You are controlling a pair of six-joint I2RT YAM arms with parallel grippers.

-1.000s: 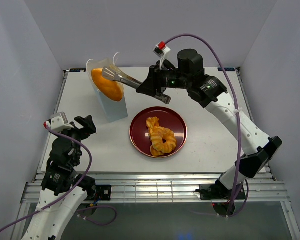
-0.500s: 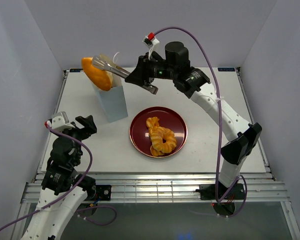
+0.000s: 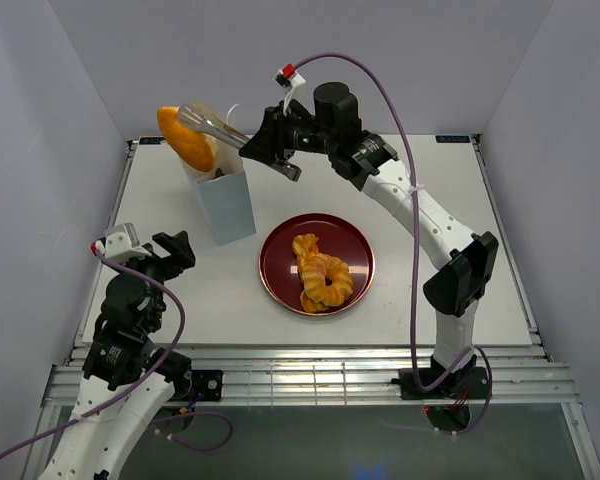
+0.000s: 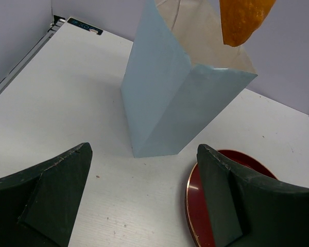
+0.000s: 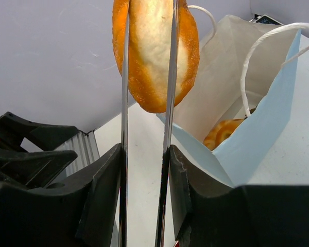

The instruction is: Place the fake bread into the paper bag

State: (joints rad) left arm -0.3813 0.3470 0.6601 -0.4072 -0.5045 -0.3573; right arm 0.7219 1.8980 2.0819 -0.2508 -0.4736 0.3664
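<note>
The bag's open top point(image 3: 223, 160) point(image 5: 224, 95) is to the right of my right gripper in the wrist view, so I will gently move the overhanging bun over it and release the tongs.
The pale blue paper bag point(image 3: 227, 205) stands upright and open at the back left; it also shows in the left wrist view point(image 4: 165, 108) and the right wrist view point(image 5: 265, 128). My right gripper point(image 3: 268, 150) point(image 5: 144, 154) is shut on long silver tongs point(image 3: 215, 128) point(image 5: 170, 77). The tongs pinch a golden-orange bun point(image 3: 185, 138) point(image 5: 154, 51) point(image 4: 244, 18), held in the air above the bag's far left rim. Another orange pastry point(image 5: 224, 133) lies inside the bag. My left gripper point(image 3: 152, 243) point(image 4: 144, 154) is open and empty, in front of the bag.
A dark red round plate point(image 3: 280, 262) point(image 4: 195, 195) sits right of the bag in mid-table, holding a twisted ring and another pastry point(image 3: 320, 272). The right arm reaches across the back of the table. Grey walls close in three sides.
My right arm has swung left and carried the tongs with the bun, from in front of the bag's mouth to above its far left rim. The left arm has not moved.
</note>
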